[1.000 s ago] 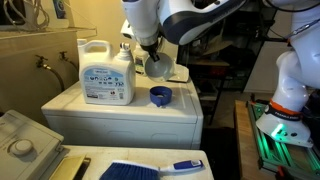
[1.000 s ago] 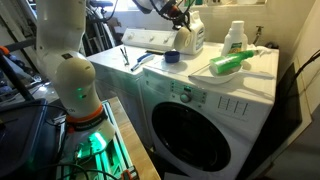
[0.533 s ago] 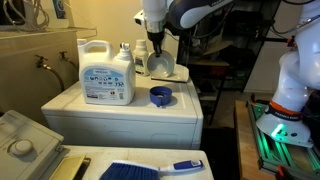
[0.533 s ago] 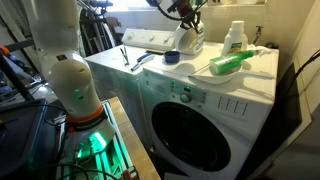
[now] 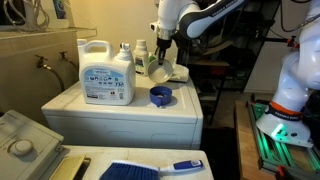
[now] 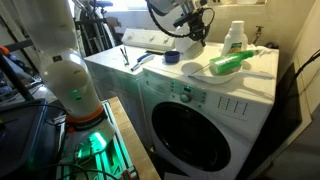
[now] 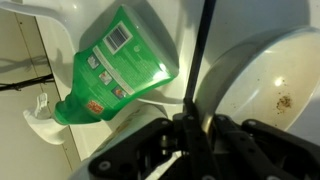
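Observation:
My gripper is holding the bowl [image 5: 158, 71] by its rim and should next lower it between the blue cup and the green bottle, then let go of its rim.
My gripper [image 5: 160, 58] [image 6: 193, 33] hangs over the top of a white washing machine [image 5: 125, 112] [image 6: 255, 72], shut on the rim of a white bowl [image 5: 158, 71] [image 7: 262, 80]. The wrist view has the gripper [image 7: 190, 125] pinching the bowl's thin edge, with the bowl's stained inside facing the camera. Below it lies a green bottle [image 7: 115, 65] [image 6: 232, 62] on its side. A small blue cup [image 5: 160, 96] [image 6: 172, 57] stands on the machine top just below and in front of the held bowl.
A large white detergent jug [image 5: 106, 72] and a smaller bottle [image 5: 124, 52] stand at the back of the machine. A white bottle [image 6: 235, 37] stands behind the green one. A blue brush [image 5: 150, 169] lies on the near counter. The robot base [image 6: 79, 141] stands beside the machine.
The arm has carried the bowl sideways across the machine top, away from the detergent jug and toward the green bottle. The grip has stayed shut throughout.

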Available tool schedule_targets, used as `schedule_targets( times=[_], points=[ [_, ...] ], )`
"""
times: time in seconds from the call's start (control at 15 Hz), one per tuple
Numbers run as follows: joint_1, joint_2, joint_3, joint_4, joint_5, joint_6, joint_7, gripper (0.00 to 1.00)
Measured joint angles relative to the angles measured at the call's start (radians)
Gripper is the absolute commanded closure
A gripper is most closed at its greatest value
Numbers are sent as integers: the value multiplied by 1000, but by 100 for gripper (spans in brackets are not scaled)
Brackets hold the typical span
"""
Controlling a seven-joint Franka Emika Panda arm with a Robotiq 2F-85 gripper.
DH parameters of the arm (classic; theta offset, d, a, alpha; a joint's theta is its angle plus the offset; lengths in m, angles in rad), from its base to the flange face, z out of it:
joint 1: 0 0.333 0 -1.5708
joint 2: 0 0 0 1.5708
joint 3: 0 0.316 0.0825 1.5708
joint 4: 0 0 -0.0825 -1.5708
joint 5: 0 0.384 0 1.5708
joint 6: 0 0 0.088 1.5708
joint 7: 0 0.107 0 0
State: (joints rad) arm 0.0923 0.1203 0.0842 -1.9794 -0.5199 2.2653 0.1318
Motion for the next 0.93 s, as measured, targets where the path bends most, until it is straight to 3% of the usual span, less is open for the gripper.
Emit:
schedule_targets(
  times=[0.27,0.6,0.67,0.93],
  points=[
    [-25,-12,-27,-85,164,155,27,98],
    [-46,-15,-39,-162,389,257,7,96],
    [-50,-15,-40,-175,426,272,1,71],
    [-64,-16,-48,-208,512,294,-4,45]
  ],
)
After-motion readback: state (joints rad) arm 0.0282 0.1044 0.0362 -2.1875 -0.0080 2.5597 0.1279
